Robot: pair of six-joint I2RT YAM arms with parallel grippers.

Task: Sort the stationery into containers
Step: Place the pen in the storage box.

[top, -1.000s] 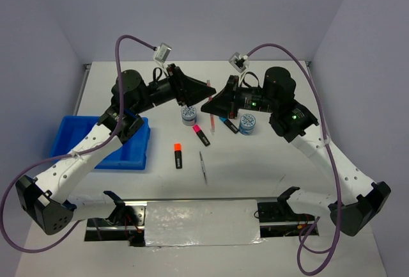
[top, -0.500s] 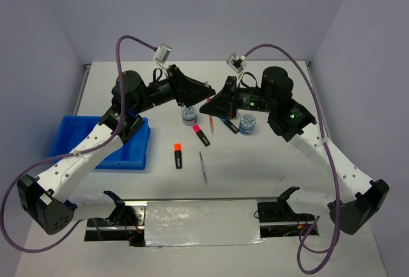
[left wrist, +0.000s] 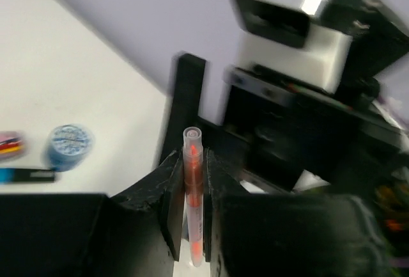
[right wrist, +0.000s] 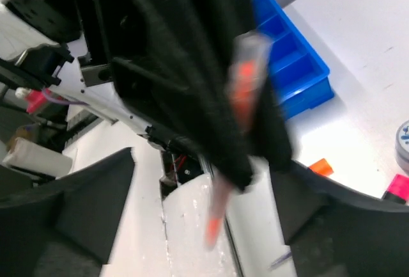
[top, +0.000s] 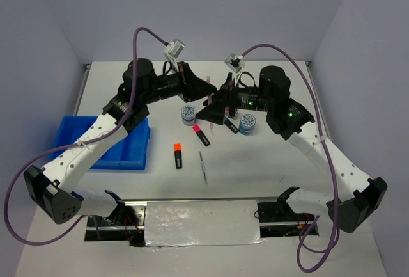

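Note:
My left gripper swings down over the tray's section by the orange-capped highlighter next, as that section lies below it and to its left in the top view.
A thin pink pen (left wrist: 192,162) stands upright between my left gripper's (left wrist: 192,208) jaws, which are shut on it. From above, the left gripper (top: 206,89) and the right gripper (top: 211,112) meet over the table's back middle, with the pen (top: 209,77) sticking up between them. My right gripper (right wrist: 214,200) is open, its fingers wide on either side of the blurred pen (right wrist: 245,82) without touching it. The blue tray (top: 105,141) lies at the left. Two round discs (top: 188,114) (top: 246,123) stand below the grippers.
On the table lie an orange-capped highlighter (top: 178,155), a pink-capped one (top: 201,134), a blue-capped one (top: 229,125) and a thin grey pen (top: 203,166). A metal plate (top: 201,222) runs along the near edge between the arm bases.
The left gripper has shut on the pink pen and the right gripper, which held it, has opened. The left arm has shifted slightly to the right.

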